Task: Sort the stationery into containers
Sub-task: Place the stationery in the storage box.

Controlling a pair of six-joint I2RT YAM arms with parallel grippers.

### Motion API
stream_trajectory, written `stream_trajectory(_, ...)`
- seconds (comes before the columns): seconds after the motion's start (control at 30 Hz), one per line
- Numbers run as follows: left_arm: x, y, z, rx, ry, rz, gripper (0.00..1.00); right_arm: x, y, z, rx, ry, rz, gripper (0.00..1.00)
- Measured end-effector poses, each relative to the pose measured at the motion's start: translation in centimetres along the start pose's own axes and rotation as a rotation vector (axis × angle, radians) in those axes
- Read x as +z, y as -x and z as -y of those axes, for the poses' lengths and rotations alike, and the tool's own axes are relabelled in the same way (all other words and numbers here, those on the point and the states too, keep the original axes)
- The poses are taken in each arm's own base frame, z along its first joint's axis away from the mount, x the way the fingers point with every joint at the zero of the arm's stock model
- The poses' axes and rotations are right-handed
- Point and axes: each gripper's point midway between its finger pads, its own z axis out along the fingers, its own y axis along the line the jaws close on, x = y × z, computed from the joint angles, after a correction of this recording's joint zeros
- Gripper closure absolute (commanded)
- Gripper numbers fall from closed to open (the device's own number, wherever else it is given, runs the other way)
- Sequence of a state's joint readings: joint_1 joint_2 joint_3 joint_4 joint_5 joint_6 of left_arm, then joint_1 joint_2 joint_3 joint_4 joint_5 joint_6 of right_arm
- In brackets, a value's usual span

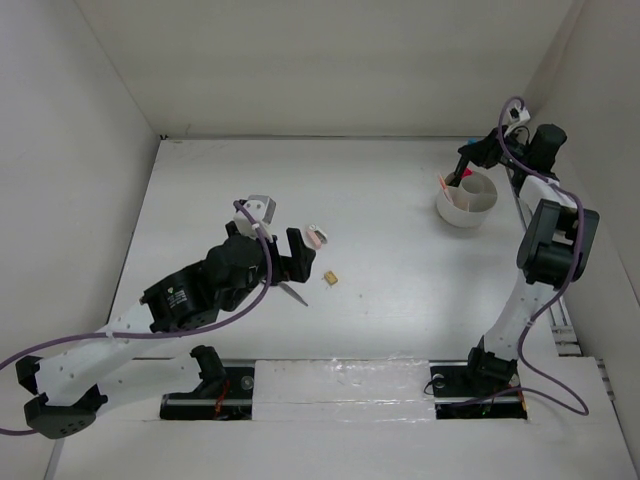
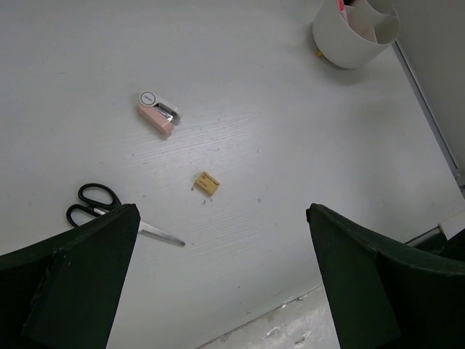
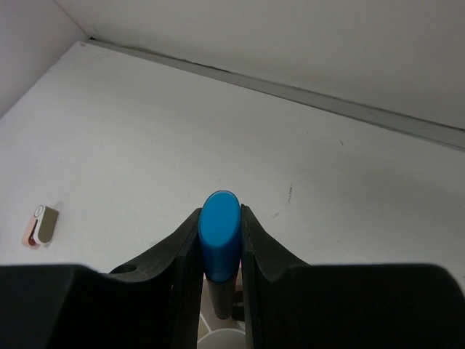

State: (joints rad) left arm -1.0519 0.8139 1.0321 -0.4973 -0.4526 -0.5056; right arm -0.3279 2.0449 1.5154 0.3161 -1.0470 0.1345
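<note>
I should next lower the marker in my right gripper and release it. Its end already points in, and the round white pen holder's gap beside the smaller rim [image 2: 376,11] is below.
My right gripper [image 1: 467,172] is shut on the blue-capped black marker [image 3: 219,229] and holds it upright over the round white pen holder, at the table's far right. A pink-tipped item [image 1: 461,178] stands in the pen holder. A smaller white rim [image 2: 376,11] shows inside the pen holder; I cannot tell whether it is a cup. My left gripper [image 1: 275,245] is open and empty above the table's middle left. Below it lie the black-handled scissors [image 2: 98,203], the pinkish stapler [image 2: 158,116] and the tiny tan piece [image 2: 207,183].
White walls enclose the table on the left, back and right. A metal rail [image 2: 429,109] runs along the right edge beside the pen holder. A small yellow bit [image 2: 318,53] shows at the pen holder's base. The stapler also shows in the right wrist view [image 3: 40,224].
</note>
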Motion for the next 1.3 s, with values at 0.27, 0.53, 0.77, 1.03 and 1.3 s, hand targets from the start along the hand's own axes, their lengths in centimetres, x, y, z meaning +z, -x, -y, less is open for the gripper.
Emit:
stream_trajectory(0.27, 0.1, -0.2, -0.1, 0.011, 0.003, -0.004, 0.0, 0.3, -1.5, 0.8, 0.023, -0.003, -0.017, 0.94)
stream_trajectory(0.53, 0.0, -0.2, -0.1, 0.013, 0.002, -0.003, 0.0, 0.1, -1.8, 1.3, 0.024, -0.009, -0.019, 0.87)
stream_trajectory(0.77, -0.1, -0.1, -0.2, 0.01, 0.0, 0.001, 0.0, -0.4, -2.3, 1.8, 0.026, -0.022, -0.022, 0.74)
stream_trajectory(1.03, -0.3, 0.1, -0.2, 0.006, -0.005, 0.009, 0.0, -0.4, -2.7, 1.7, 0.026, -0.016, -0.027, 0.64)
stream_trajectory(1.3, -0.3, 0.2, -0.2, 0.012, -0.005, 0.01, 0.0, -0.5, -2.7, 1.3, 0.021, -0.001, -0.017, 0.39)
